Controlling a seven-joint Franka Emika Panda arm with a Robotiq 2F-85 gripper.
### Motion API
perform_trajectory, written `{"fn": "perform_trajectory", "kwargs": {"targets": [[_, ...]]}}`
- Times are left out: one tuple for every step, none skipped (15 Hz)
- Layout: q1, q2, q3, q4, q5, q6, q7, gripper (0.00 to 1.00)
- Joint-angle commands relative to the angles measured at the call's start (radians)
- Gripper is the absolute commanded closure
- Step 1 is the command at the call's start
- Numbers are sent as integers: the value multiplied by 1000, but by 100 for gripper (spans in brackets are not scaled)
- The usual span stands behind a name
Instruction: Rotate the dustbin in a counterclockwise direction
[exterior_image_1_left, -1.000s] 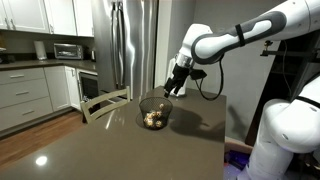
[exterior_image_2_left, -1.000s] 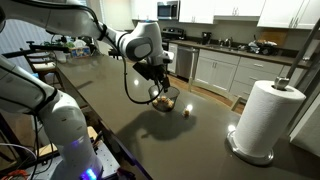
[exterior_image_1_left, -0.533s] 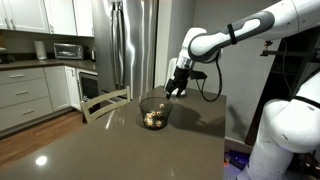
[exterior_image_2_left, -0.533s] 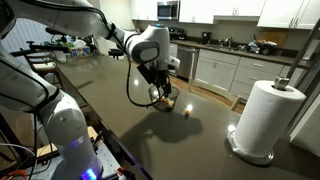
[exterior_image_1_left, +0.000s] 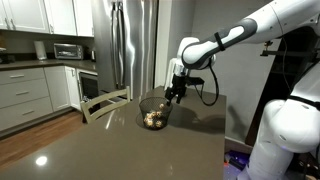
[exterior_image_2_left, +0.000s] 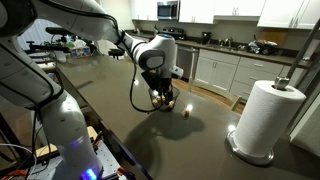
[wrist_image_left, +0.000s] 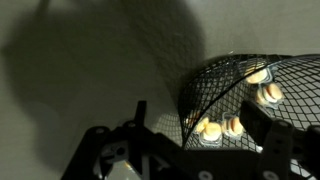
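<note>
I will keep my gripper there and close its fingers first to get hold of the mesh side at the basket's near rim (exterior_image_1_left: 172, 102) (wrist_image_left: 201, 115).
The dustbin (exterior_image_1_left: 153, 111) is a small round black wire-mesh basket with brownish lumps inside, standing upright on the dark table (exterior_image_1_left: 190, 145). It also shows in an exterior view (exterior_image_2_left: 167, 99) and at the right of the wrist view (wrist_image_left: 250, 95). My gripper (exterior_image_1_left: 173, 95) is at the bin's rim, on the side towards the arm. In the wrist view the gripper (wrist_image_left: 200, 125) is open. One finger is outside the mesh wall and the other is over the bin's inside. The fingertips are in plain view.
A paper towel roll (exterior_image_2_left: 265, 118) stands on the table. A small light object (exterior_image_2_left: 187, 110) lies just beside the bin. A chair back (exterior_image_1_left: 105, 100) is at the table's far edge, with a steel fridge (exterior_image_1_left: 135, 45) behind it.
My gripper has come down and a little closer to the bin, from above its rim to straddling the rim wall. The bin has not visibly moved.
</note>
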Motion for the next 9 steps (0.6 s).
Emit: {"fn": "perform_trajectory", "kwargs": {"targets": [[-13,44,16,34,-1,-5,21,36],[-12,49,16,36,1,-6,19,44],[-11,53,15,38,5,-7,17,50],[-10,57,16,39,6,-6,17,58],[-7,64,15,38,13,-4,13,64],[-5,68,16,39,16,-3,11,71],[-4,75,17,38,17,-1,11,77],[-3,82,18,38,19,1,10,83],[-2,90,18,38,22,2,9,90]]}}
